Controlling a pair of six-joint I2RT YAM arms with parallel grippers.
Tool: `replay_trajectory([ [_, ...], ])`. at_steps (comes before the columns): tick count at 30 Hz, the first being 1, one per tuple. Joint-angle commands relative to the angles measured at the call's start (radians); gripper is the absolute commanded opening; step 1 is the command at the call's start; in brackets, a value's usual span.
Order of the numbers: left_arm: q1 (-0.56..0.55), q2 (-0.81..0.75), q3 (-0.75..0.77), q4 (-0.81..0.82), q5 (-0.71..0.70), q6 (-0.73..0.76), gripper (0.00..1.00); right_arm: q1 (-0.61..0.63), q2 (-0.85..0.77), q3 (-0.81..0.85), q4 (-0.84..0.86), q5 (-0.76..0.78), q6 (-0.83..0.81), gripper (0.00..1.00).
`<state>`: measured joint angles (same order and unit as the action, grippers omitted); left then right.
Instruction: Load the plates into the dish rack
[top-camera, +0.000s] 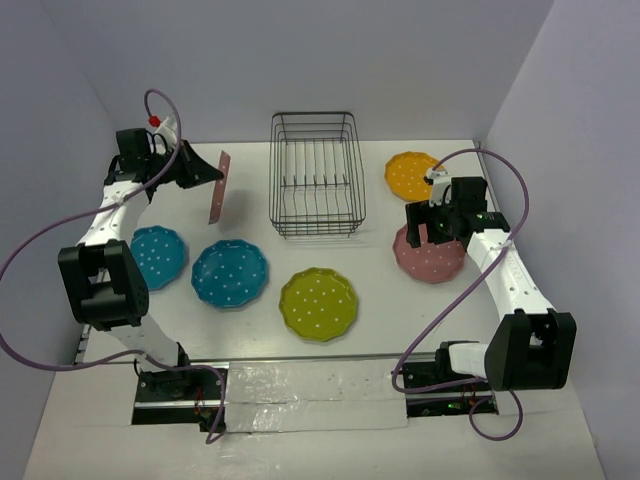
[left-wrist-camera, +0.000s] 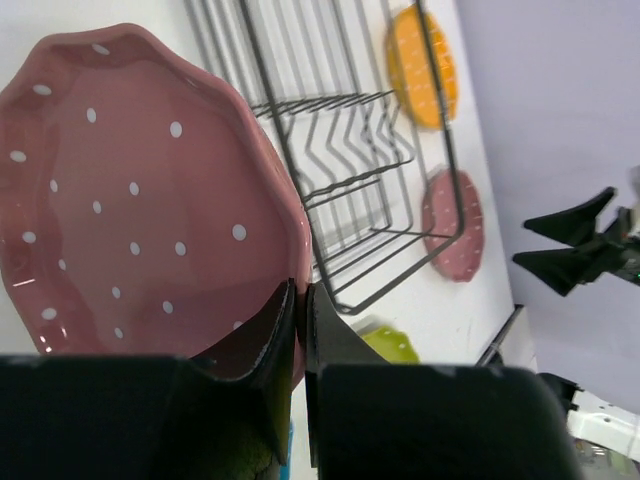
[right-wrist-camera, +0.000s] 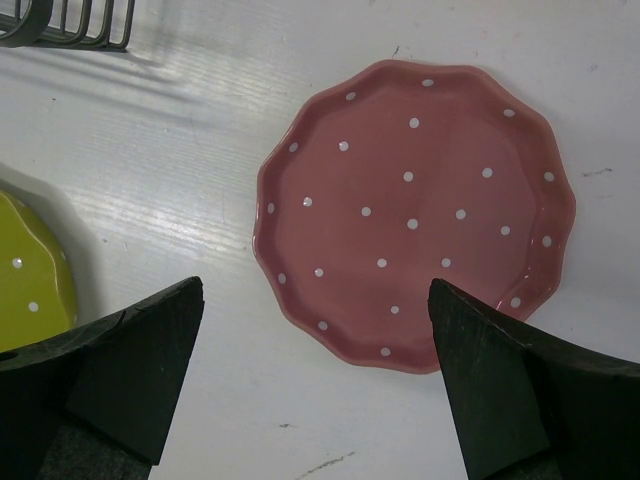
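Observation:
The rack's wires are empty, so next I should carry the pink plate with my left gripper to the right in the top view, down into the rack's nearest slot (top-camera: 284, 188), and release it.
My left gripper (top-camera: 210, 178) is shut on the rim of a pink plate (top-camera: 218, 187) and holds it on edge in the air, left of the black wire dish rack (top-camera: 316, 175). In the left wrist view the pink plate (left-wrist-camera: 140, 190) fills the left side, pinched at its lower edge between the fingers (left-wrist-camera: 285, 330). My right gripper (top-camera: 428, 228) is open and hovers over the second pink plate (top-camera: 430, 255), which lies flat on the table (right-wrist-camera: 415, 210). Two teal plates (top-camera: 158, 256) (top-camera: 230, 273), a yellow-green plate (top-camera: 318, 303) and an orange plate (top-camera: 412, 175) lie flat. The rack holds no plates.
The table is walled at the left, back and right. The rack stands at the back centre with upright prongs along its floor (left-wrist-camera: 330, 140). Purple cables loop beside both arms. A taped strip (top-camera: 310, 385) runs along the near edge between the arm bases.

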<state>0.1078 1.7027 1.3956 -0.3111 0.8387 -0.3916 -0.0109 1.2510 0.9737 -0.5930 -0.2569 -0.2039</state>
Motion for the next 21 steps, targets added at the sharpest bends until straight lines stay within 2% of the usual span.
replay_trajectory([
  [1,0.016,-0.084,0.014,0.251,0.132,-0.114,0.0,0.006,-0.027,0.02,0.001,-0.015,-0.005,1.0],
  [3,0.036,-0.103,-0.015,0.352,0.181,-0.236,0.0,0.005,-0.027,0.022,-0.002,-0.015,-0.006,1.0],
  [4,0.039,-0.11,-0.047,0.463,0.194,-0.283,0.0,0.005,-0.027,0.022,-0.002,-0.015,-0.006,1.0],
  [9,0.043,-0.153,-0.127,0.811,0.214,-0.588,0.0,0.006,-0.022,0.033,-0.007,-0.016,-0.003,1.0],
  [13,0.043,-0.158,-0.159,1.056,0.186,-0.795,0.0,0.006,-0.019,0.037,-0.011,-0.015,-0.003,1.0],
  [14,0.043,-0.156,-0.168,1.187,0.175,-0.9,0.0,0.006,-0.019,0.037,-0.01,-0.015,-0.002,1.0],
  [17,0.038,-0.132,-0.194,1.41,0.123,-1.094,0.0,0.005,-0.018,0.04,-0.013,-0.015,-0.002,1.0],
  [21,0.015,-0.1,-0.198,1.524,0.071,-1.187,0.0,0.006,-0.015,0.048,-0.016,-0.008,-0.002,1.0],
])
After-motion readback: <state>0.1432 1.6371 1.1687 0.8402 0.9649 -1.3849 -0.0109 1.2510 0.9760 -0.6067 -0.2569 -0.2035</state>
